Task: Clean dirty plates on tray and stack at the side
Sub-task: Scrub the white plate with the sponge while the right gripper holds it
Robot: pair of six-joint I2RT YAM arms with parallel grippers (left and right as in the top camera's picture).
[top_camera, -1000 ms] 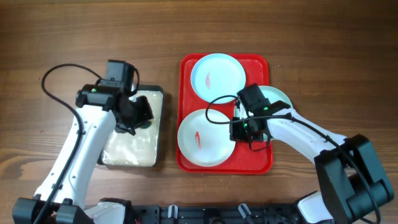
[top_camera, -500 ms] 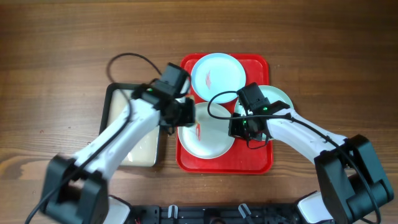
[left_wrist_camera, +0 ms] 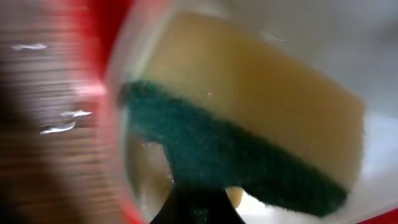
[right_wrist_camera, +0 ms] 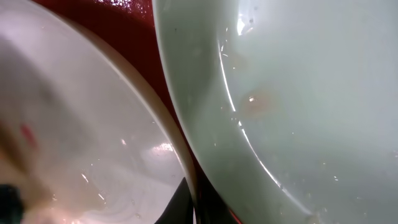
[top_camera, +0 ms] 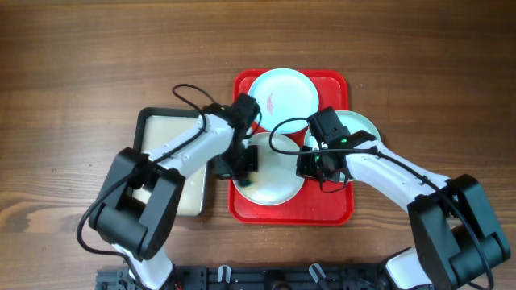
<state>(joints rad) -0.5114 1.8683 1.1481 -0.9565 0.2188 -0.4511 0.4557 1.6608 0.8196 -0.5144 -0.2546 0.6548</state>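
The cream tray is clear of plates. Next I will lift the sponge in my left gripper, move it left in the overhead view to the tray, and let it drop in from above.
The red tray [top_camera: 337,208] holds three plates. A pale blue plate [top_camera: 282,97] with a red smear sits at the back. A second pale blue plate [top_camera: 359,127] lies at the right, partly under my right arm. A white plate [top_camera: 274,184] is at the front left. My left gripper [top_camera: 242,167] is shut on a yellow and green sponge [left_wrist_camera: 249,124] and presses it on the white plate [left_wrist_camera: 379,162]. My right gripper [top_camera: 310,165] is shut on the white plate's right rim [right_wrist_camera: 180,155], next to the pale blue plate [right_wrist_camera: 298,93]. A small red mark [right_wrist_camera: 25,134] shows on the white plate.
A black-rimmed cream tray [top_camera: 173,137] lies left of the red tray, under my left arm. Brown wooden table [top_camera: 97,64] lies all round. Black cables loop above both arms.
My left arm has swung right from the cream tray onto the white plate, carrying the sponge. The right arm has not moved.
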